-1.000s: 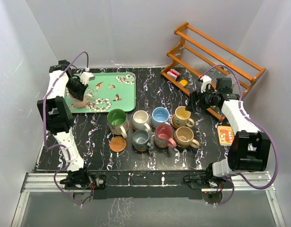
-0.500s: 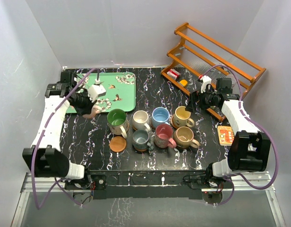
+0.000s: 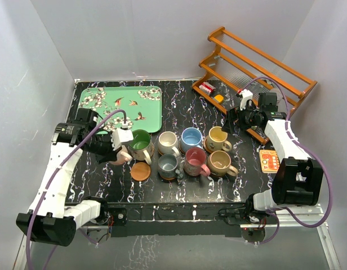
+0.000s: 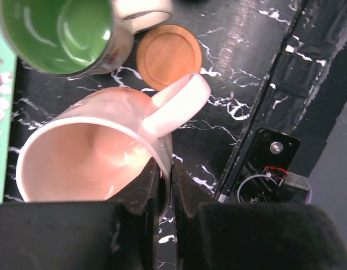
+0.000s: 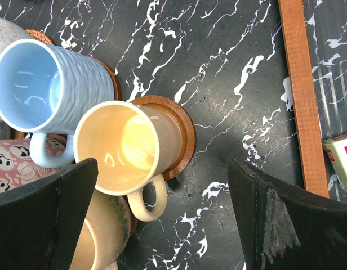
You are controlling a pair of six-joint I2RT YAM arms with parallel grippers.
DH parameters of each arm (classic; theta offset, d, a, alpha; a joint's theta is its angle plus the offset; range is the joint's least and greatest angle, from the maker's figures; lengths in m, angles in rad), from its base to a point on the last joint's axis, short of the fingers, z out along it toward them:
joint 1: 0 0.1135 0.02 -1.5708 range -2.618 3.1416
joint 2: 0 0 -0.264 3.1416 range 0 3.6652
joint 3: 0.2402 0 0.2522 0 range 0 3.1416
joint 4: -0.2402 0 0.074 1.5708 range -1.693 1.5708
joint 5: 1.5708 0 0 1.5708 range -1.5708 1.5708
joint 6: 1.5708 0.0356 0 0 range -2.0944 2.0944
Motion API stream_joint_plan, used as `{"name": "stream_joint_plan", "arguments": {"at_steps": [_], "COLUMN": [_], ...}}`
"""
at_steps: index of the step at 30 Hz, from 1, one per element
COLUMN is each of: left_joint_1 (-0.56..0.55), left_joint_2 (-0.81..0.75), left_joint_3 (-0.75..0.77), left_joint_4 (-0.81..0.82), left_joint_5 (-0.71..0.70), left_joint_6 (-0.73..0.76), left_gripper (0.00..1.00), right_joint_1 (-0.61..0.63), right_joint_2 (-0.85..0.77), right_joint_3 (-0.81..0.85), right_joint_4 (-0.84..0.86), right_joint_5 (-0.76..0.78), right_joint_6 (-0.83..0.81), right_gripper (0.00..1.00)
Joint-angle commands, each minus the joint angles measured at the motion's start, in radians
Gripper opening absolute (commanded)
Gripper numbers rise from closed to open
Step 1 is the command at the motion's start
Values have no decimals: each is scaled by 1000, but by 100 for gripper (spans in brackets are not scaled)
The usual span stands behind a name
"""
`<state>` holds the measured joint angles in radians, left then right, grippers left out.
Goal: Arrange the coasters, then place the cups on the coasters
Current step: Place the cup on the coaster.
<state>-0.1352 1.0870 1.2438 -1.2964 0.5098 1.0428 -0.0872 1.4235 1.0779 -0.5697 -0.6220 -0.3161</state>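
Observation:
I should next move my left gripper to the right in the top view and down and release the pink cup onto the orange-tan coaster (image 3: pixel 141 171), since the coaster is bare.
My left gripper (image 3: pixel 118 147) is shut on the rim of a pale pink cup (image 4: pixel 89 163), one finger inside and one outside. The cup hangs tilted just left of a bare orange-tan coaster (image 3: pixel 141 171), beside the green cup (image 3: pixel 140 143). That coaster (image 4: pixel 168 55) shows beyond the cup's handle in the left wrist view. Cream-white (image 3: pixel 168 142), light blue (image 3: pixel 191 138), yellow-cream (image 3: pixel 217 138), grey-teal (image 3: pixel 168 165), patterned rose (image 3: pixel 195 161) and tan (image 3: pixel 220 162) cups stand on coasters. My right gripper (image 3: pixel 232 119) is open and holds nothing, above the yellow-cream cup (image 5: pixel 123 146) on its dark brown coaster (image 5: pixel 182 132).
A green flowered tray (image 3: pixel 120 107) lies at the back left. A wooden rack (image 3: pixel 258 62) stands at the back right, with a small red and white box (image 3: pixel 206 88) by its foot. A square orange card (image 3: pixel 268 160) lies near the right arm.
My left arm has carried the pale pink cup off the tray, forward and right, to beside the green cup and the bare coaster. The right arm has not moved.

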Motion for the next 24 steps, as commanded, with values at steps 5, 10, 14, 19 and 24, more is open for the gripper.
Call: {"name": "stream_joint_plan", "arguments": {"at_steps": [5,10,14,19,24], "left_joint_1": [-117,-187,-259,-337,-378], "left_joint_2": [-29,-11,8,12,60], "left_joint_3": [-99,-161,-221,-322,-336], "left_joint_4": [10,74,143,270,325], "left_joint_5": [50,36,33,-12,-25], "left_joint_6": [91,66,25,-27,-61], "left_gripper": [0,0,0,0,0], "right_joint_1": [-6,-5,-5,-5,-5], "right_joint_2": [-9,1,6,8,16], "right_joint_3": [42,42,42,42,42], "right_joint_4": [45,42,40,38,34], "right_joint_5": [29,33,36,38,34], "right_joint_6": [-18,-21,-24,-26,-28], "right_gripper": [98,98,98,98,98]}}
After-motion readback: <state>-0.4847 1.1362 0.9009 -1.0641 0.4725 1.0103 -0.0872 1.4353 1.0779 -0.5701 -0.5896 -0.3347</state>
